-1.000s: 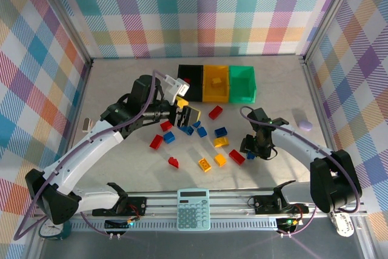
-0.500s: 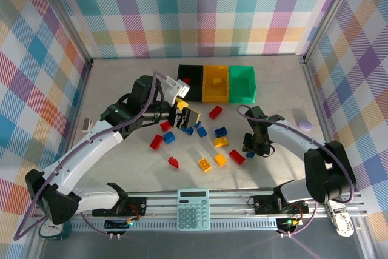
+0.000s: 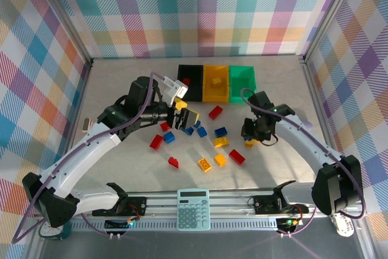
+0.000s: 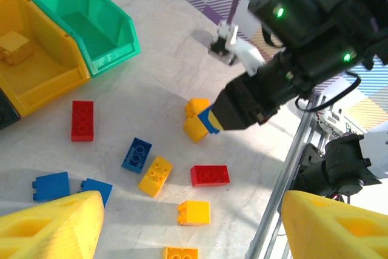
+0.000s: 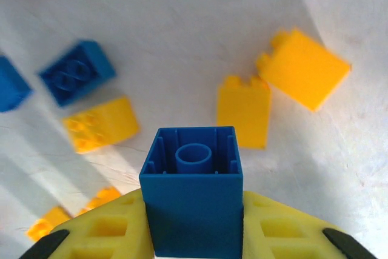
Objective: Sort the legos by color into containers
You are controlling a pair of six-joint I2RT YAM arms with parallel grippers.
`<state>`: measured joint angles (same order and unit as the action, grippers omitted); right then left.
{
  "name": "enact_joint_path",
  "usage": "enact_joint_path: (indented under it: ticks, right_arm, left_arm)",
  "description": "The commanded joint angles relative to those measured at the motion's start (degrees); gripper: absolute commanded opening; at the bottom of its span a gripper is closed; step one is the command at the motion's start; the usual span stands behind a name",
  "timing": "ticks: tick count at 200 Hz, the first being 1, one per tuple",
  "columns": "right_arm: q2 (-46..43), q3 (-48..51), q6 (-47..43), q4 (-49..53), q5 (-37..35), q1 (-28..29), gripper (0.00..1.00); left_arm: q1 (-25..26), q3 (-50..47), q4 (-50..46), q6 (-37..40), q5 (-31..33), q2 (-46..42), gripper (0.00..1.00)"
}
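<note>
My right gripper is holding the blue lego, and the bin stands outward. I will next carry the lego outward over the open middle of the empty green bin (image 3: 242, 84) and release it there.
My right gripper (image 3: 250, 140) (image 5: 193, 225) is shut on a blue lego (image 5: 193, 186) and holds it above the table, hollow underside toward the camera. In the left wrist view that gripper (image 4: 203, 121) hangs over the right of the scatter. My left gripper (image 3: 185, 117) (image 4: 188, 228) stands open over the left of the pile, nothing between its yellow fingers (image 4: 48, 225). Red, yellow and blue legos (image 3: 220, 142) lie scattered mid-table. At the back, side by side, stand the black bin (image 3: 195, 72), yellow bin (image 3: 218, 91) and green bin (image 3: 242, 84).
A teal calculator (image 3: 193, 208) lies on the metal rail at the near edge. The black bin holds a red brick (image 3: 187, 80), the yellow bin a yellow one (image 4: 15, 47). Plaid walls close in the table on three sides.
My right gripper closed on the blue lego, lifted it off the table and moved away from the near edge toward the bins. The left arm has hardly moved.
</note>
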<state>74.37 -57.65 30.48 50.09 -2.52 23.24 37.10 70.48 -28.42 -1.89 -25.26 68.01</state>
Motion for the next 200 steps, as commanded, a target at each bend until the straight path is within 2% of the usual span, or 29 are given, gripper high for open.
enact_joint_path:
  ticks: [1,46,86,133,154,174,200]
  right_arm:
    - [3.2,-7.6,-4.9,-0.2,0.0,0.0,0.22]
    - [14.2,-20.7,-10.6,-7.4,0.0,-3.8,0.21]
    - [26.2,-33.0,-15.0,-9.7,1.0,-8.3,0.20]
    - [39.1,-45.1,-17.7,-10.0,3.1,-12.1,0.28]
    - [42.9,-49.4,-18.5,-9.1,3.8,-12.3,0.34]
    - [45.5,-53.4,-19.1,-7.0,4.0,-12.4,0.46]
    - [44.2,-53.3,-19.0,-6.3,5.2,-12.3,0.57]
  left_arm:
    - [0.7,-0.6,-0.5,-0.7,2.2,-1.4,0.76]
    - [0.7,-5.7,1.8,-4.1,7.3,-1.6,0.73]
    - [0.8,-11.7,6.6,-8.3,11.1,-1.2,0.73]
    - [0.8,-13.2,7.7,-12.0,14.5,0.6,0.75]
    - [0.8,-12.7,6.7,-12.3,15.2,2.1,0.78]
    - [0.7,-11.9,5.2,-12.8,16.8,3.8,0.78]
    - [0.8,-10.9,3.2,-14.1,20.2,6.2,0.78]
